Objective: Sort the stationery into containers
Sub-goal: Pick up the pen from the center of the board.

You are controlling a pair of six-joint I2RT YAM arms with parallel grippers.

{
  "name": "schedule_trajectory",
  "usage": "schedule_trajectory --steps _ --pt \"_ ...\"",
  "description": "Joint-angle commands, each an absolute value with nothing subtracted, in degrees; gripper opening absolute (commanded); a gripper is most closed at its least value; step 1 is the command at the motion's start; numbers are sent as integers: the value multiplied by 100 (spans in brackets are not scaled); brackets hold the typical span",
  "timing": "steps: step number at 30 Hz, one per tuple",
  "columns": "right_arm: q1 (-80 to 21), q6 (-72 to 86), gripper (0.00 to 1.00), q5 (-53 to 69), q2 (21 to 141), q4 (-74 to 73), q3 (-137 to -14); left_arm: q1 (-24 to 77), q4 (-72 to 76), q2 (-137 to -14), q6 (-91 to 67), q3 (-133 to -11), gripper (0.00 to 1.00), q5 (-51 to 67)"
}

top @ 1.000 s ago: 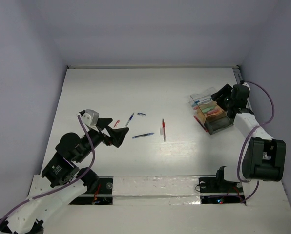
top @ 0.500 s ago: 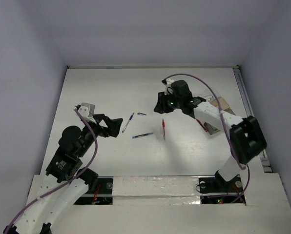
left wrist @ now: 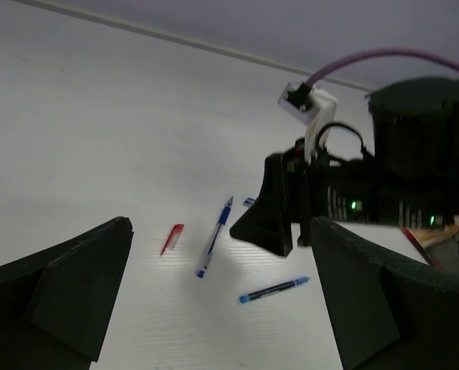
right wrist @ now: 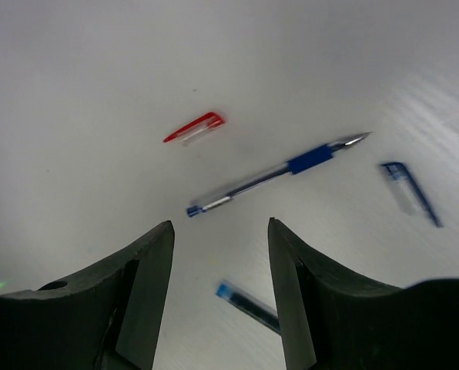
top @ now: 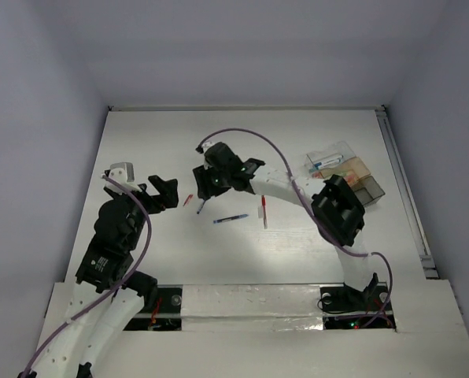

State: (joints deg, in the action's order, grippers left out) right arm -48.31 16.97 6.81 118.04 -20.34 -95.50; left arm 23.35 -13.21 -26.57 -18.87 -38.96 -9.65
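I will lower my right gripper next, still askew to the slanted blue pen, onto the blue grip behind the pen's metal tip, and the closing fingers will swing the pen into line.
My right gripper [top: 204,187] is open and empty, hovering over a blue pen [right wrist: 279,173] whose lower end shows in the top view [top: 200,208]. In the right wrist view the gripper [right wrist: 220,227] has this pen just beyond its fingertips. A red cap piece [top: 187,199] lies to the pen's left, and a second blue pen [top: 230,218] and a red pen [top: 263,209] lie to the right. A small blue cap [right wrist: 410,193] lies near them. My left gripper [top: 164,191] is open and empty, left of the items. The joined containers [top: 346,167] stand at the far right.
The right arm stretches from its base across the table's middle, its elbow [top: 338,209] in front of the containers. In the left wrist view the right gripper's black finger [left wrist: 272,208] hangs above the pens. Walls close in the left, back and right.
My right arm has swung from the containers leftward across the table to above the blue pen. My left gripper has drawn back to the left, away from the pens.
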Motion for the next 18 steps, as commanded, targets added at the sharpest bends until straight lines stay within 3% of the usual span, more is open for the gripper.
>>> schedule_trajectory --steps 1,7,18 --pt "-5185 2424 58 -585 12032 -2189 -9835 2163 -1318 -2488 -2214 -3990 99 -1546" --pt "-5238 3058 58 -1501 12392 -1995 -9817 2109 -1599 -2452 -2741 -4096 99 -2188" --pt "-5238 3296 55 -1881 13341 -2531 -10836 2232 -1406 -2417 -2558 -4025 99 -1494"
